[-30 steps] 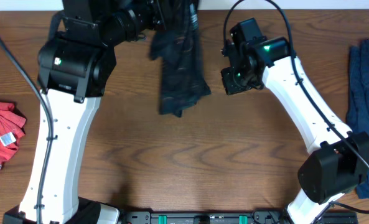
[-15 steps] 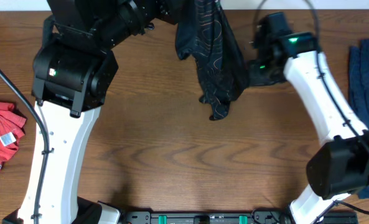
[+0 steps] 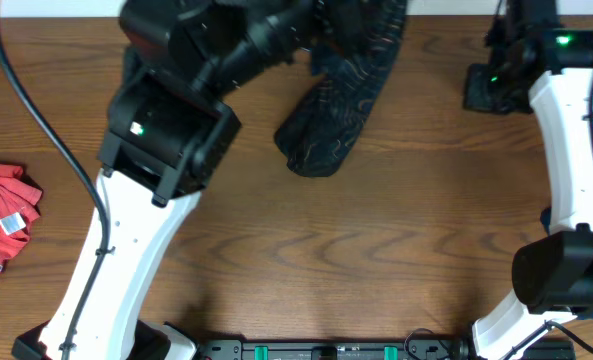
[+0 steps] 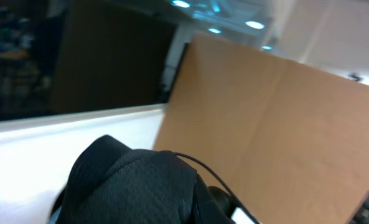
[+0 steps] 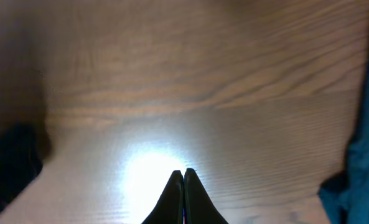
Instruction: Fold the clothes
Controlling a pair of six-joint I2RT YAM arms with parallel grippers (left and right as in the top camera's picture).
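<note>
My left gripper moves down and to the left in the overhead view next and releases the hanging jersey there, since bare far wood lies that way.
The black jersey [image 3: 341,90] with thin orange lines hangs from my left gripper [image 3: 316,25] at the table's far middle. Its lower end hangs free above the wood [image 3: 314,145]. In the left wrist view black cloth [image 4: 134,186] covers the fingers, so the jaws are hidden. My right gripper [image 5: 183,177] is shut and empty, fingertips together above bare wood. It is at the far right in the overhead view [image 3: 491,88], apart from the jersey. A red shirt [image 3: 1,220] lies crumpled at the left edge. Blue cloth [image 5: 358,149] shows at the right wrist view's right edge.
The wooden table [image 3: 376,250] fills the overhead view. A dark shape [image 5: 10,165] lies at the left of the right wrist view. The left wrist camera looks off the table at a brown board [image 4: 277,118].
My left arm has swung the jersey to the right, and its lower end still swings above the table. My right arm has moved right and further back, away from the jersey.
</note>
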